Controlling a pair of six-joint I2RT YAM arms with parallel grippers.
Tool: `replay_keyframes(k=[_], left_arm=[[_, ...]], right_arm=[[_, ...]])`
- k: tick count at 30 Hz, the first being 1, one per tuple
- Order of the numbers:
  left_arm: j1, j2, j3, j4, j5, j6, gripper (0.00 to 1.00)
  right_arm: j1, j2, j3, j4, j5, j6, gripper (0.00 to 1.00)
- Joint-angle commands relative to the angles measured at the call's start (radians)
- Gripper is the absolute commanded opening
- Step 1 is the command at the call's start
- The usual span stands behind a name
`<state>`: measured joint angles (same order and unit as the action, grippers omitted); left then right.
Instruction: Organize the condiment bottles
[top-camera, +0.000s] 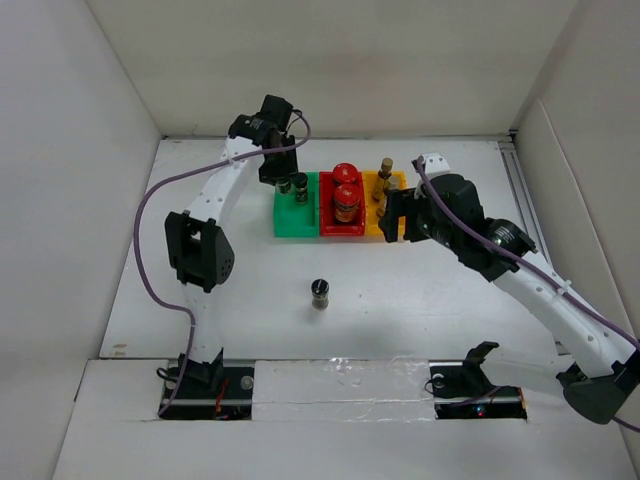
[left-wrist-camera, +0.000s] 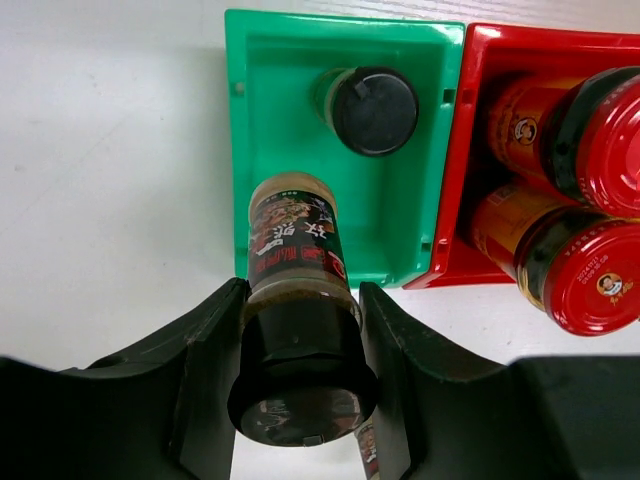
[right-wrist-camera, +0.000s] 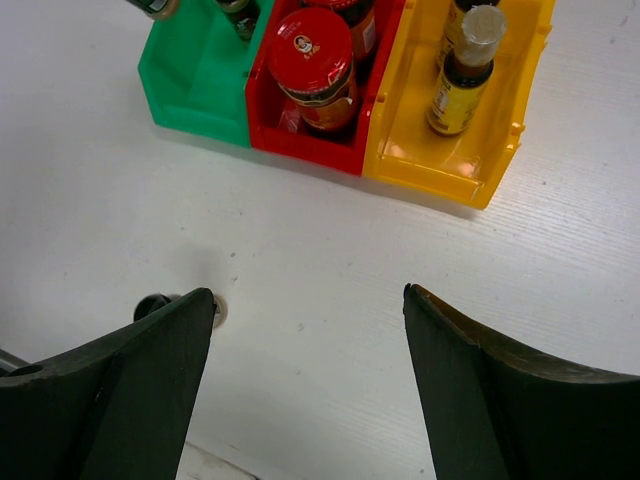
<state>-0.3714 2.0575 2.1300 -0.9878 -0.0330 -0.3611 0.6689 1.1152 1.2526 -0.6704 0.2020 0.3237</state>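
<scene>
The left gripper goes down next and releases the short dark bottle on the green bin's free bottom beside the standing black-capped bottle, its match already there.
My left gripper (left-wrist-camera: 303, 292) is shut on the black-capped end of a short dark condiment bottle (left-wrist-camera: 292, 245), whose base hangs over the left part of the green bin (left-wrist-camera: 400, 240). A second black-capped bottle (left-wrist-camera: 372, 108) stands in that bin. Two red-capped jars (top-camera: 347, 172) (top-camera: 347, 200) fill the red bin (top-camera: 340, 231). Two slim yellow-labelled bottles (right-wrist-camera: 463, 72) stand in the yellow bin (right-wrist-camera: 440, 160). One more short bottle (top-camera: 320, 293) stands alone on the table. My right gripper (right-wrist-camera: 308, 295) is open with nothing between its fingers, in front of the yellow bin.
The three bins sit side by side at the back centre of the white table (top-camera: 420, 290). White walls enclose the table on the left, back and right. The right arm (top-camera: 540, 285) stretches diagonally over the table's right half.
</scene>
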Motion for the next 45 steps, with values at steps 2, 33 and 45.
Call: replay_keyframes(k=[2,33,45], left_arm=[[-0.001,0.049,0.085,-0.051,0.024,0.025,0.0],[-0.001,0.221,0.068,0.006,0.013,0.034,0.42],[-0.001,0.086,0.021,0.034,-0.027,0.01,0.55]], right_arm=[[-0.005,0.0,0.051,0.0,0.008,0.011,0.81],[-0.005,0.031,0.001,0.054,-0.039,0.006,0.81],[0.014,0.043,0.007,0.065,-0.047,0.015,0.81]])
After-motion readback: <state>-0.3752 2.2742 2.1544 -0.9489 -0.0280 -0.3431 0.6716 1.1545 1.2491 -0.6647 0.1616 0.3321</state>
